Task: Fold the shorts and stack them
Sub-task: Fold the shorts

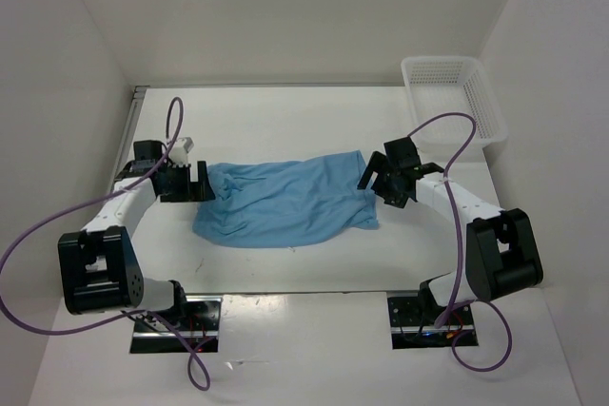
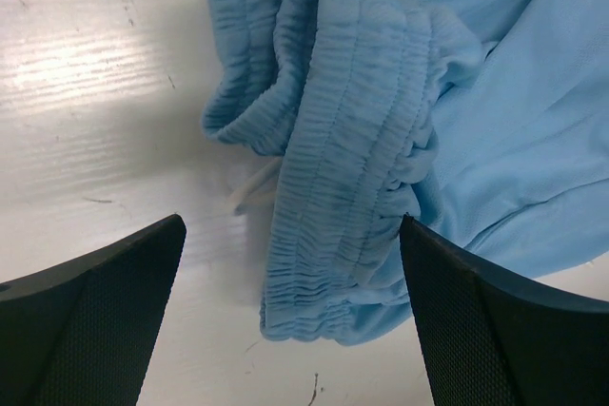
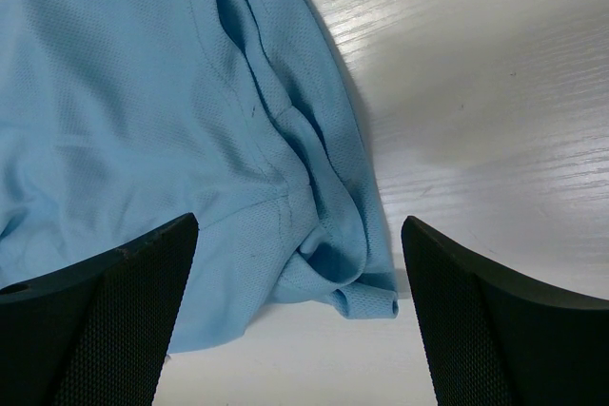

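Note:
The bunched waistband fold by the white drawstring is below and farther outward, so next I need to ease my left gripper outward and down to pinch that raised fold.
The light blue shorts point(image 1: 285, 202) lie spread and wrinkled across the middle of the white table. My left gripper point(image 1: 202, 183) is open at their left end. In the left wrist view the gathered elastic waistband point(image 2: 343, 168) lies bunched between the two black fingers point(image 2: 90, 316), and a bit of white drawstring point(image 2: 255, 187) peeks out beside it. My right gripper point(image 1: 379, 184) is open at the right end. In the right wrist view a leg hem corner point(image 3: 352, 282) lies between its fingers point(image 3: 504, 320), not held.
A white plastic mesh basket point(image 1: 453, 94) stands at the back right corner of the table point(image 1: 285, 121). White walls close in the back and both sides. Purple cables loop off both arms.

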### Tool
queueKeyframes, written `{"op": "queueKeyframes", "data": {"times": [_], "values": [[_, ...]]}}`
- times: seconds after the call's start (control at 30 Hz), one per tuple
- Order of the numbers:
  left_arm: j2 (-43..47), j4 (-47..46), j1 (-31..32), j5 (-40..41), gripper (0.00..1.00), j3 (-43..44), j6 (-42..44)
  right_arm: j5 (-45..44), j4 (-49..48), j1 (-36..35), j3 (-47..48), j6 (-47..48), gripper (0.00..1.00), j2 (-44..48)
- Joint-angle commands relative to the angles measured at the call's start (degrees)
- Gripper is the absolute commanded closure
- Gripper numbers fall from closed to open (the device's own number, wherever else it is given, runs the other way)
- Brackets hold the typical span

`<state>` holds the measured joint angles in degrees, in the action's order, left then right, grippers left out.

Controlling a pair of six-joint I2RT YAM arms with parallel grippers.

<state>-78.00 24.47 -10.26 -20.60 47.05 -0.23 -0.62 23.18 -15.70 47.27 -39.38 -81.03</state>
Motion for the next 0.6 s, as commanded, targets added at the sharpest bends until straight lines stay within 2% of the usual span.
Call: {"op": "queueKeyframes", "data": {"times": [0.0, 0.27, 0.43, 0.47, 0.5, 0.57], "values": [[-0.22, -4.68, -0.02, -2.00, 0.00, 0.94, 0.23, -0.52, -1.38, 0.06, 0.20, 0.44, 0.08, 1.14], [-11.11, -11.99, -0.02, 0.39, 0.00, 0.85, 0.23, -1.13, -1.38, 0.06, 0.20, 0.44, 0.08, 1.14], [-16.57, -14.45, -0.02, -1.90, 0.02, 0.60, 0.23, -1.66, -1.38, 0.06, 0.72, -0.08, 0.08, 2.37], [-17.44, -15.15, 0.50, -2.68, 0.05, 0.59, 0.23, -1.66, -0.86, 0.06, 0.72, -0.09, 0.08, 2.89], [-18.15, -15.15, 1.46, -2.69, 0.18, 0.59, 0.23, -1.66, -0.86, 0.06, 0.72, -0.09, 0.08, 2.90], [-18.68, -16.38, 2.87, -2.69, 0.36, 0.59, 0.23, -2.18, -0.86, 0.06, 0.72, -0.09, 0.08, 2.90]]}}
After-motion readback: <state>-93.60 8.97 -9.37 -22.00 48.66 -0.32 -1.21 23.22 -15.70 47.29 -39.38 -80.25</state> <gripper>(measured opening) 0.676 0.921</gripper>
